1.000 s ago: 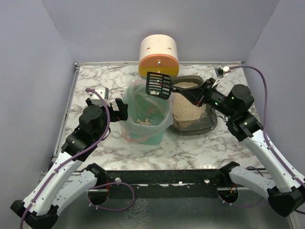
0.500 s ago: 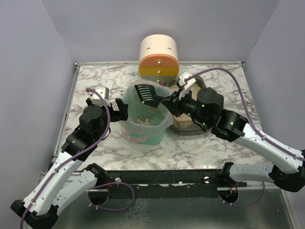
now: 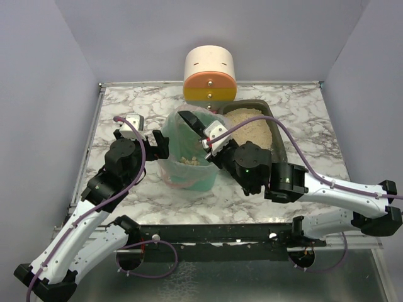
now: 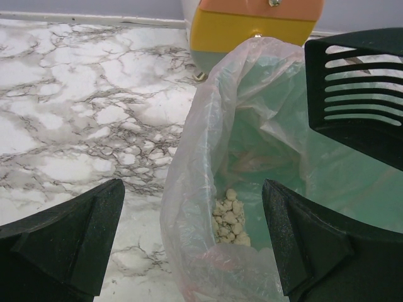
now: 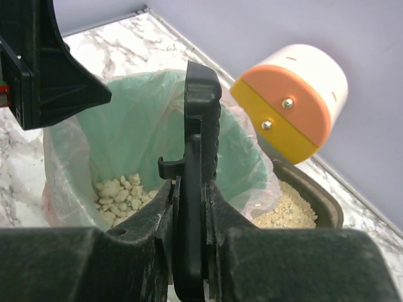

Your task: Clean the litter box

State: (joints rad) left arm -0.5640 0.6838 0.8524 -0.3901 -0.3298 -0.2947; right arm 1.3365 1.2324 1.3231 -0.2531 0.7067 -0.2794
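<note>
My right gripper moves down and to the right in the top view next and releases the scoop (image 5: 201,119) on the beige litter (image 5: 289,211), since the scoop's slotted head is empty.
The dark grey litter box (image 3: 275,129) with beige litter sits at the back right, beside the green bin (image 3: 189,170); its corner also shows in the right wrist view (image 5: 315,201). My right gripper (image 5: 195,207) is shut on the handle of a black slotted scoop (image 5: 201,119), held on edge over the bin's mouth. The scoop head shows in the left wrist view (image 4: 356,88) and the top view (image 3: 191,121). Pale clumps (image 4: 230,217) lie in the bin's clear bag. My left gripper (image 4: 192,245) is open at the bin's left rim, with the bag edge between its jaws.
A cream, orange and yellow cylinder (image 3: 209,75) stands at the back behind the bin. The marble table (image 3: 126,100) has raised edges, with walls on both sides. The right arm (image 3: 296,185) stretches across the table in front of the litter box.
My right arm has swung left from over the litter box, keeping the scoop over the bin and turning it on edge there. The left arm has not moved.
</note>
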